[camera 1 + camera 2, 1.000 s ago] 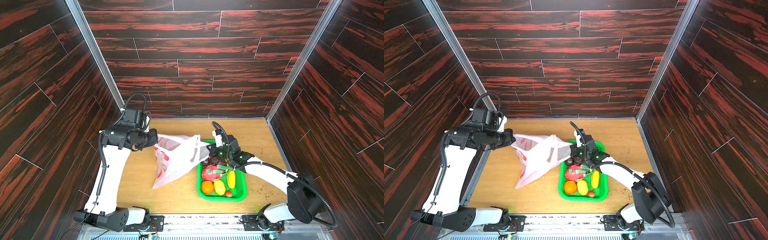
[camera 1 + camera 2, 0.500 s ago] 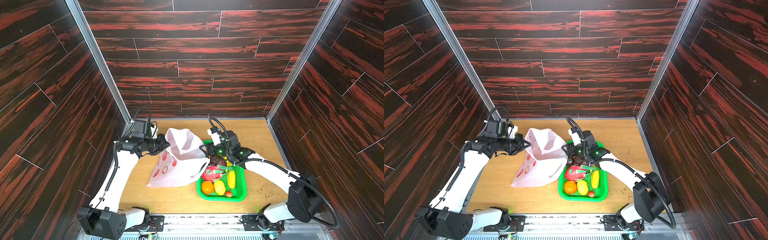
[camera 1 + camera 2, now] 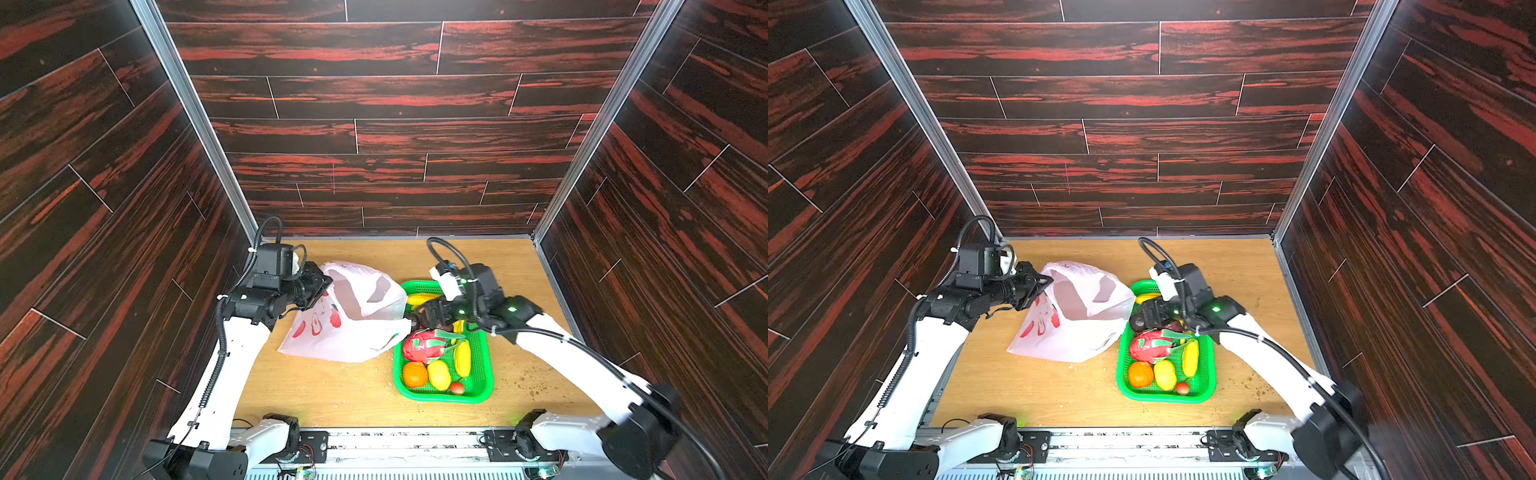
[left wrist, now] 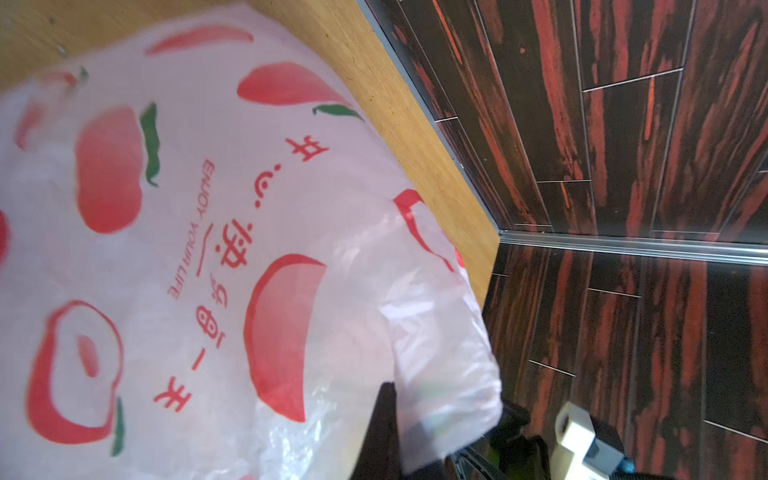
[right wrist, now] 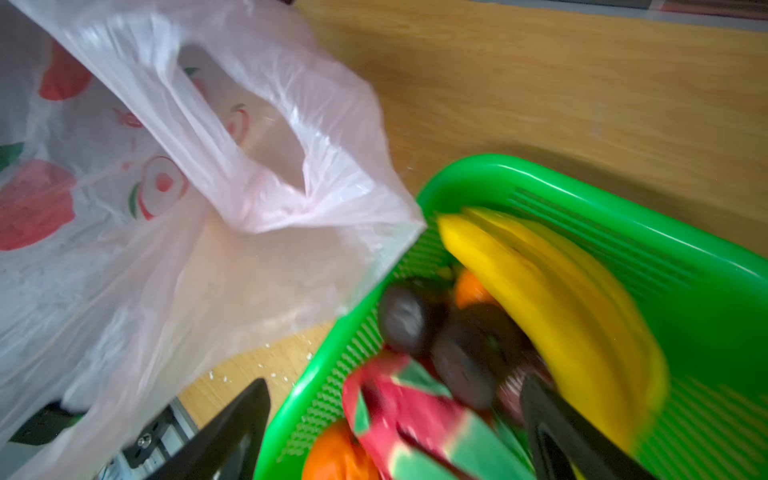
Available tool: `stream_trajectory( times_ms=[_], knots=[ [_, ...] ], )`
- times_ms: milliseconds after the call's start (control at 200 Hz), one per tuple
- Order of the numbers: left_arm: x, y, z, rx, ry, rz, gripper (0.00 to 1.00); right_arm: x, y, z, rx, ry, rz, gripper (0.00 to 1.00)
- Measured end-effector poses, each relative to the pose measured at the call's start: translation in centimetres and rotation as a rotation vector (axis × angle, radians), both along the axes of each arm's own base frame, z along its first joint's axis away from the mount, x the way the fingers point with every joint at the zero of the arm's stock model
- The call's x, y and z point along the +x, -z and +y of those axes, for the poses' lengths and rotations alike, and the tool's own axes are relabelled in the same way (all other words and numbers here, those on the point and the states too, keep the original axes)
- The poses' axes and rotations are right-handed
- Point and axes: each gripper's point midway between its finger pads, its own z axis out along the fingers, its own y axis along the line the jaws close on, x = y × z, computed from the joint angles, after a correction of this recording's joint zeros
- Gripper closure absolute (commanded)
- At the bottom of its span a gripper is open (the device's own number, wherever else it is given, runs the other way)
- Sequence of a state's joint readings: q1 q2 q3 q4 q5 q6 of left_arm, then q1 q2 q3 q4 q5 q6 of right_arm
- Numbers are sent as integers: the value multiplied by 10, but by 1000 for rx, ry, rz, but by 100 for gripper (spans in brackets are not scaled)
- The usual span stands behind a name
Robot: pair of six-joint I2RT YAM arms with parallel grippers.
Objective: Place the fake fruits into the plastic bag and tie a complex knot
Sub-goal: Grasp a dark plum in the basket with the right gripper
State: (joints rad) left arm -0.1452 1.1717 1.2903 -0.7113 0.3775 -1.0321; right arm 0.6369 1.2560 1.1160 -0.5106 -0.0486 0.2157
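I should next lower my open right gripper around the sides of the middle dark purple ball and close it, because the ball is uncovered between the banana bunch [image 5: 540, 299] and the dragon fruit.
The plastic bag [image 3: 353, 320] [image 3: 1075, 328], whitish-pink with red prints, lies left of the green basket with its mouth gaping towards it. My left gripper [image 3: 322, 284] [image 3: 1044, 282] [image 4: 399, 440] is shut on the bag's upper edge. One handle loop [image 5: 249, 137] hangs loose, and no knot is in view. My right gripper [image 3: 415, 320] [image 3: 1142, 318] [image 5: 392, 432] hangs open over the fake fruits, holding nothing. Below it are the dragon fruit [image 3: 428, 345], dark purple balls [image 5: 403, 320] and banana bunch [image 5: 540, 299]. An orange [image 3: 414, 374], lemon [image 3: 439, 375] and strawberry [image 3: 457, 387] lie nearer the front.
The green mesh basket [image 3: 440, 399] [image 3: 1163, 399] [image 5: 582, 183] stands right of centre on the wooden table. Dark panelled walls close in three sides. Small crumbs lie scattered on the table at the right [image 3: 532, 380].
The right gripper has opened and left the bag's edge, now over the basket. The left gripper has carried the bag's edge lower and towards the centre; the bag's mouth has opened wider.
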Motion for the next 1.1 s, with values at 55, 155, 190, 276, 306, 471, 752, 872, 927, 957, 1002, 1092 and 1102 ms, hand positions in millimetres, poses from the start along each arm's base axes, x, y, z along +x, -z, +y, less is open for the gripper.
stream_trajectory(
  times_ms=[55,155,190,276,306,471,752,872,927,957,1002,1092,1102],
  knots=[
    [0,-1,-2,-21,-1,6,100,-2,-2,-11,-19,33,8,5],
    [2,0,-8,-62,9,19,100,-7,7,-24,-53,85,61,7],
    [2,1,-9,-74,12,26,100,-8,12,-26,-63,102,88,9],
    [5,7,-13,-101,17,46,100,-8,26,-25,-70,138,154,11],
    [6,9,-15,-109,17,55,100,-7,32,-24,-72,149,174,11],
    [8,13,-17,-136,8,71,100,1,62,-18,-80,202,254,13],
    [11,8,-19,-159,9,59,100,20,86,-2,-56,245,289,22],
    [11,8,-19,-159,6,60,100,26,99,2,-59,258,308,26],
    [11,8,-18,-159,5,59,100,28,104,3,-64,263,314,28],
    [11,8,-18,-158,4,59,100,28,107,3,-68,265,318,29],
    [11,8,-18,-158,4,59,100,29,111,3,-71,269,321,31],
    [11,8,-18,-158,4,58,100,30,117,3,-80,276,325,34],
    [11,8,-18,-159,4,59,100,31,117,3,-81,277,325,35]
  ],
)
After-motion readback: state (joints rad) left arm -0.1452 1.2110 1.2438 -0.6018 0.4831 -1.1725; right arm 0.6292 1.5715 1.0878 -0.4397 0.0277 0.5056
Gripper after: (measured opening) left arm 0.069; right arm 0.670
